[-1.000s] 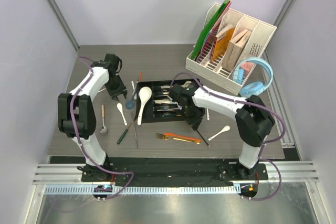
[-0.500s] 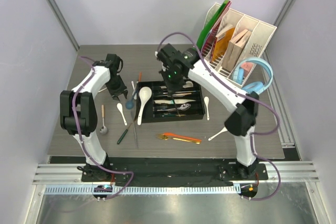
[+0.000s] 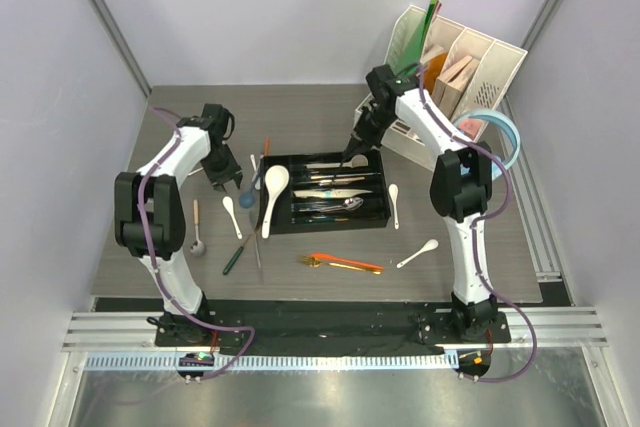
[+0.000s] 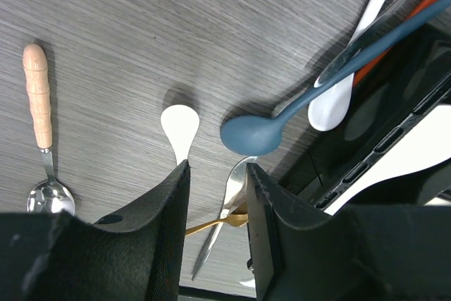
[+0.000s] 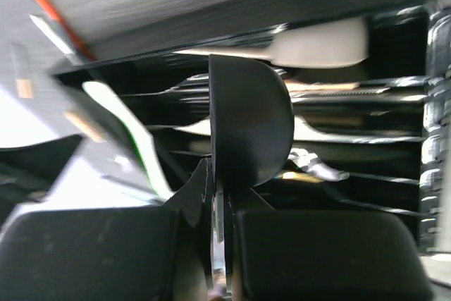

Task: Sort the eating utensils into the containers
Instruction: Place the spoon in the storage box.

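Note:
The black spoon (image 5: 250, 121) points across the tray's long sections. I will turn my right gripper to line it up, then lower it into the tray's far section (image 5: 189, 67) and let go.
The black divided tray (image 3: 386, 209) lies mid-table with steel cutlery in its compartments and a large white spoon (image 3: 272, 190) across its left end. My right gripper (image 3: 358, 143) hangs over the tray's far edge, shut on a black spoon (image 5: 250, 121) whose handle points down at the tray (image 5: 394, 195). My left gripper (image 4: 217, 167) is open above the table left of the tray, nothing between its fingers. Just ahead of it lie a blue spoon (image 4: 252, 134) and a small white spoon (image 4: 180, 126). A wooden-handled steel spoon (image 4: 37, 96) lies further left.
Orange chopsticks (image 3: 345, 261) and a gold fork (image 3: 318, 262) lie in front of the tray, with white ceramic spoons (image 3: 418, 254) to its right. A white file organiser (image 3: 440, 87) and light-blue headphones (image 3: 495, 132) stand at the back right.
My right arm has lifted from the table in front of the tray and swung to its far edge with the black spoon. The left arm has not moved.

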You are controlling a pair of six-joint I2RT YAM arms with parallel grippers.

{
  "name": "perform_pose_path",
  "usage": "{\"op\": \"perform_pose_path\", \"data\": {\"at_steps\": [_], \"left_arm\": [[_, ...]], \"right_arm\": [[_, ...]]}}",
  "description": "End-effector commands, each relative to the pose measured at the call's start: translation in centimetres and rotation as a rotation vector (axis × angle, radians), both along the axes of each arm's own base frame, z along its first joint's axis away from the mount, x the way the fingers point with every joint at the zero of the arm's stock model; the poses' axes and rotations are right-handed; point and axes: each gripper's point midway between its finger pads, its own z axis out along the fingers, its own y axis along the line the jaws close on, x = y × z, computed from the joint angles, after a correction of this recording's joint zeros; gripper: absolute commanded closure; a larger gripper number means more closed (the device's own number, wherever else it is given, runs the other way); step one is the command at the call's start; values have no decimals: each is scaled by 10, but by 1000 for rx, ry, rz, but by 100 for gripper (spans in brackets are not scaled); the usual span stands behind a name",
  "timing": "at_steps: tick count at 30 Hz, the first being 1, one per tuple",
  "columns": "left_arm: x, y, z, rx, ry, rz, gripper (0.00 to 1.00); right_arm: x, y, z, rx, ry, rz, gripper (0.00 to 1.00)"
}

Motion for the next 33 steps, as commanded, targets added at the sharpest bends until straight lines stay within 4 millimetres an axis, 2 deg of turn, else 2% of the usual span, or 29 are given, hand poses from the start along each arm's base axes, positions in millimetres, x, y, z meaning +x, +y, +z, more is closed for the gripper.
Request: {"op": "perform_pose_path", "data": {"at_steps": [1, 3, 6, 12, 17, 21, 26, 28, 30, 31, 32, 33], "left_arm": [[6, 3, 2, 5, -36, -4, 62], [9, 3, 1, 6, -39, -4, 62], [10, 3, -1, 2, -37, -6, 62], [12, 4, -6, -1, -35, -4, 62], [15, 5, -12, -14, -37, 4, 62], [20, 3, -14, -34, -46, 11, 62], [24, 5, -11, -47, -56, 19, 63], [23, 5, -11, -48, -59, 21, 63], [24, 7, -9, -51, -68, 28, 63], [22, 7, -10, -55, -65, 29, 62], [22, 7, -10, -60, -66, 30, 63], [21, 7, -11, -63, -63, 33, 63]], "right_arm": [[7, 59, 103, 304, -118, -74, 99], [14, 69, 121, 340, -171, -69, 99], [16, 81, 128, 382, -156, -82, 99], [5, 105, 138, 465, -73, -110, 99], [1, 106, 161, 522, 18, -242, 99], [3, 106, 169, 528, 76, -363, 99], [-4, 107, 156, 493, 142, -430, 99], [-5, 104, 154, 468, 113, -434, 99], [-11, 94, 139, 389, 125, -457, 99], [-14, 89, 138, 362, 101, -451, 99], [-25, 79, 125, 295, 151, -488, 99], [-26, 75, 122, 280, 156, -511, 99]]}}
